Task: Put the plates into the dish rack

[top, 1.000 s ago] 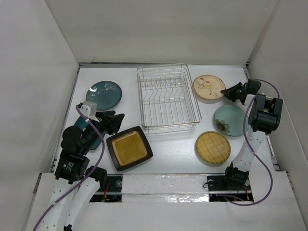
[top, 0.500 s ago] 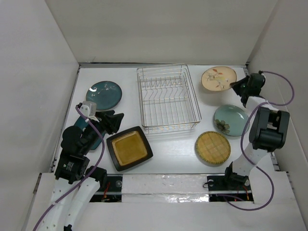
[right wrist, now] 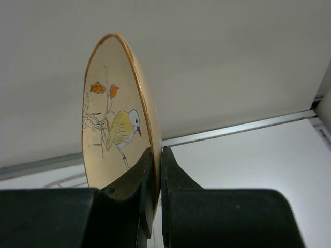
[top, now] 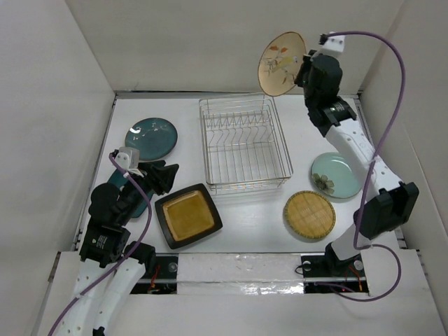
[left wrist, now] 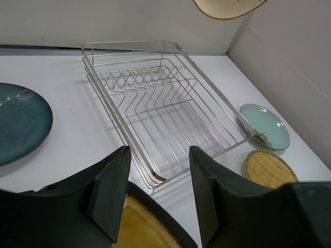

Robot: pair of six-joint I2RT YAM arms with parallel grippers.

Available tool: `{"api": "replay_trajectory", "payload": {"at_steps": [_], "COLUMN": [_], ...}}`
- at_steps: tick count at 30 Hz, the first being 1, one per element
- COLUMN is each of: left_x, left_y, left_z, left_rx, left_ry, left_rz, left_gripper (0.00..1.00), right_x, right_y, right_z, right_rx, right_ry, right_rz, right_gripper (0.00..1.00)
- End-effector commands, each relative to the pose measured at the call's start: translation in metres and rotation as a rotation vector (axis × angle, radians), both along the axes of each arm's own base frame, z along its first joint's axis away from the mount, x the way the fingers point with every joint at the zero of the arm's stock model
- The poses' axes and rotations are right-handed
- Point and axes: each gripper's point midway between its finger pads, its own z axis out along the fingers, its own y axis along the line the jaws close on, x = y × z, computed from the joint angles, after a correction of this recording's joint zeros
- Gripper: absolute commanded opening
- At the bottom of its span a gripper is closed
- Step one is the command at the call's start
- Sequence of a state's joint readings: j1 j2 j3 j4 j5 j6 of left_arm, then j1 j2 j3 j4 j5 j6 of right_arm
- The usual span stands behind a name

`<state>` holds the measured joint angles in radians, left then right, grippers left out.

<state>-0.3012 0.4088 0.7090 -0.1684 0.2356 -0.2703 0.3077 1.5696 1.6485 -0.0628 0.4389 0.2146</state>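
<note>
Next, my right gripper shifts over the empty dish rack's far corner wires and lowers the tan plate (top: 281,63) there, since the plate stands on edge high above the rack.
My right gripper (top: 302,68) is shut on the rim of the tan round plate (top: 281,63), which has a bird painted on it. It holds the plate on edge, high above the back right corner of the empty silver dish rack (top: 245,143). In the right wrist view the plate (right wrist: 111,124) stands upright between my fingers (right wrist: 156,152). My left gripper (top: 170,178) is open and empty, just over the black square plate (top: 187,215) and facing the rack (left wrist: 160,103). A dark teal plate (top: 152,138) lies back left. A second one (top: 138,207) lies mostly hidden under my left arm.
A pale blue flowered plate (top: 336,175) and a yellow grid-patterned plate (top: 309,214) lie right of the rack. White walls close in the table at the back and on both sides. The right arm's purple cable (top: 392,84) loops high near the right wall.
My right gripper has lifted the tan plate off the table at the back right, swung it up and to the left, and turned it on edge. The left arm has not moved.
</note>
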Motion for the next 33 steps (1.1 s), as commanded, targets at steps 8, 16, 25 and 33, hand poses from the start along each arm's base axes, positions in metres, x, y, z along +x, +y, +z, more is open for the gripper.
{"api": "replay_trajectory", "payload": {"at_steps": [8,16,25,33], "left_x": [-0.002,-0.002,-0.002,-0.002], "left_y": [0.002,0.000,0.000,0.000], "left_z": [0.012,0.011,0.011,0.010], "left_rx": [-0.006,-0.006,-0.007,-0.006], "left_ry": [-0.046,-0.045,-0.043,-0.040], "left_rz": [0.008,-0.005,-0.003,-0.005], "left_gripper": [0.45,0.45,0.45,0.45], "right_x": [0.002,0.012,0.015,0.015], "right_y": [0.006,0.017,0.044,0.064], "right_z": [0.006,-0.025,-0.071,-0.094], "right_rx": [-0.279,-0.363,-0.396,-0.491], "right_ry": [0.107,0.185,0.234,0.261], "right_rz": [-0.283,-0.295,-0.227,-0.193], "right_gripper": [0.00,0.00,0.00,0.00]}}
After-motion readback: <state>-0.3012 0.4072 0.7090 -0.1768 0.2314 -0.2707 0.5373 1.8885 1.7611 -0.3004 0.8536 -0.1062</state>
